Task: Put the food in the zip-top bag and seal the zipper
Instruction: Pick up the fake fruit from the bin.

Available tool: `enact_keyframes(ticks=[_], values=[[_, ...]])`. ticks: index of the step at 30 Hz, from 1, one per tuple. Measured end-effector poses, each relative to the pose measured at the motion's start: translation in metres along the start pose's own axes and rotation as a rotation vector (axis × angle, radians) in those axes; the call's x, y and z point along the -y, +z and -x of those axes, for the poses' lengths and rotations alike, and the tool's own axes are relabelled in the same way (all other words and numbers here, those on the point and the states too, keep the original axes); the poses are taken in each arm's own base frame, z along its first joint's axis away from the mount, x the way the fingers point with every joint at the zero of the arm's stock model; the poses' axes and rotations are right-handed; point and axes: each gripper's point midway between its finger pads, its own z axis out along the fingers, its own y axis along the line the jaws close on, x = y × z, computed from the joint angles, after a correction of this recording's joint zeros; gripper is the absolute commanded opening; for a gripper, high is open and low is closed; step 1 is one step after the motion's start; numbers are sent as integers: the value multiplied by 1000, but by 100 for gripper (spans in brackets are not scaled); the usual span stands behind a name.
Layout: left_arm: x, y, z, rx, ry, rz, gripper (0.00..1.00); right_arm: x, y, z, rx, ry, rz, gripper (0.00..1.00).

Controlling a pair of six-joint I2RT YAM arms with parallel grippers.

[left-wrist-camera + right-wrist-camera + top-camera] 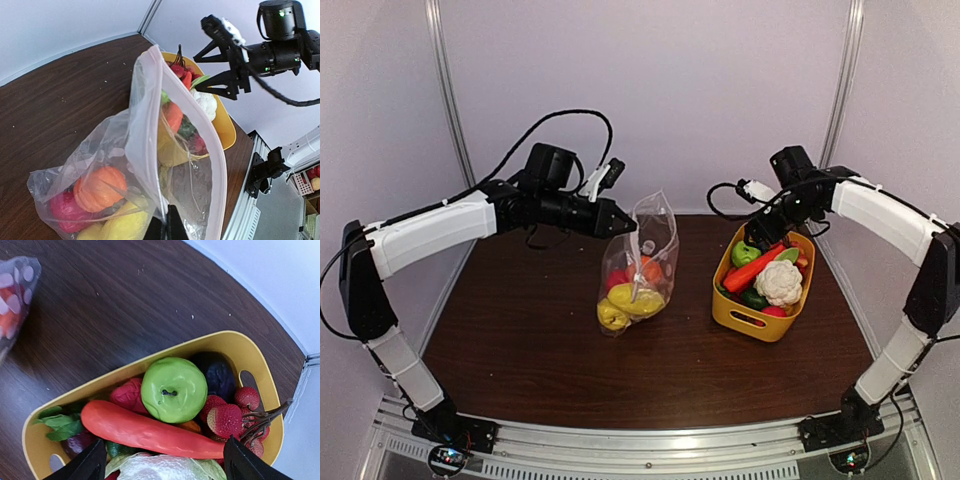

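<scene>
I need to lower my right gripper past the carrot toward the basket's rim on the bag side, with the open fingers on both sides of the green apple (744, 254) (174, 390), because the apple is uncovered on top.
The clear zip-top bag (642, 265) stands on the table's middle, mouth up, holding yellow, orange and red toy food (97, 189). My left gripper (623, 222) is shut on the bag's upper left rim (167, 212); the mouth gapes open. The yellow basket (740, 315) at the right holds a green apple (173, 389), an orange carrot (145, 430), a white cauliflower (779, 282), red lychees (226, 418) and a dark purple piece. My right gripper (757, 232) is open and empty, hovering over the basket's far end, its fingers (92, 464) spread wide above the carrot.
Dark brown table (520, 330) with white walls behind and beside. A metal rail runs along the near edge (650, 445). A cable loops behind my left arm (560, 120).
</scene>
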Motion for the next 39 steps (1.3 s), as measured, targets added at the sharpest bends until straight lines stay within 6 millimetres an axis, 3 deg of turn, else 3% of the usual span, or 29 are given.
enact_keyframes(ticks=[3, 6, 20, 29, 39], values=[[-2, 2, -6, -13, -1, 2, 0, 4, 27, -17, -86, -21, -23, 88], [-3, 3, -9, -21, 0, 2, 0, 7, 37, -23, -119, -25, -39, 88], [-2, -1, -14, -25, 6, -5, 0, 11, 83, -21, -174, -28, -35, 81], [0, -1, -15, -29, 5, -17, 0, 10, 96, -24, -198, -28, -27, 81], [1, -1, -15, -30, 5, -20, 0, 11, 101, -21, -208, -17, -25, 62]])
